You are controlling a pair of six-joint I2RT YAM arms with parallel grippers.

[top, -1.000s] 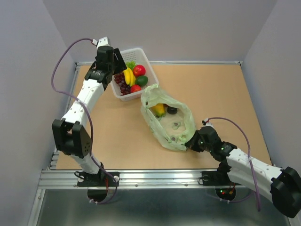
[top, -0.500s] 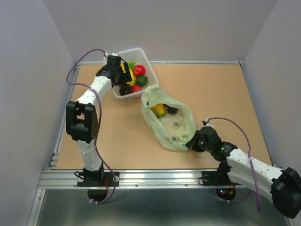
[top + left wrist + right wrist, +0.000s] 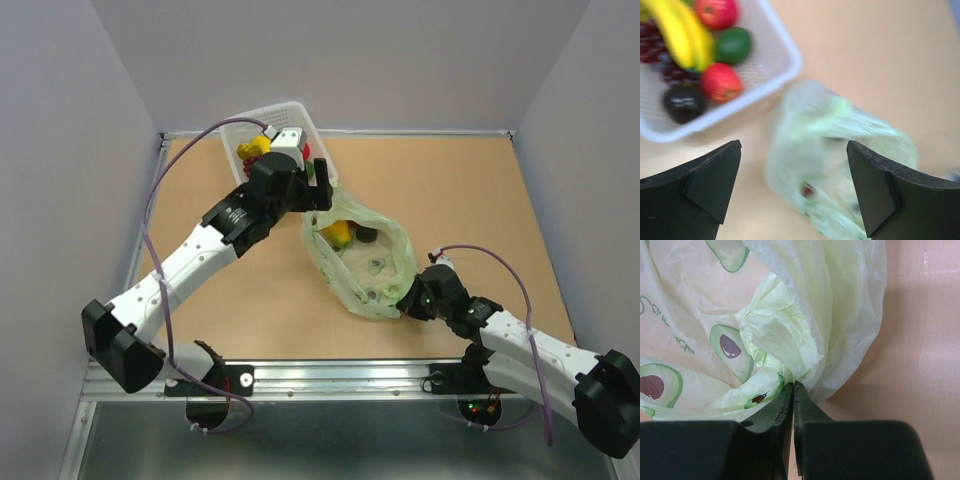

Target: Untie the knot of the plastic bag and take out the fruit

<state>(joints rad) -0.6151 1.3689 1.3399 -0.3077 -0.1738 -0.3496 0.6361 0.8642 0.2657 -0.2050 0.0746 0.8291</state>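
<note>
The yellow-orange fruit (image 3: 338,234) lies exposed in the bag's opening, below my left gripper. Next I should move my left gripper down to the right in the top view onto the fruit.
The pale green plastic bag (image 3: 358,262) lies on the table with its mouth open; the knot is out of view. Inside it show a yellow-orange fruit (image 3: 338,234) and a dark one (image 3: 367,235). My left gripper (image 3: 320,185) hovers open above the bag's far end, with the blurred bag (image 3: 835,150) below its fingers and nothing between them. My right gripper (image 3: 792,384) is shut on a bunched fold of the bag's near right edge (image 3: 790,335), low at the table (image 3: 408,298).
A white basket (image 3: 785,65) behind and left of the bag holds a banana (image 3: 680,30), grapes (image 3: 670,75), two red fruits (image 3: 716,82), a green one (image 3: 733,45) and a dark one (image 3: 684,103). My left arm partly covers the basket (image 3: 232,128) from above.
My left gripper opened wide over the basket, then swung right and forward to above the bag. The right gripper has kept its hold on the bag's edge.
</note>
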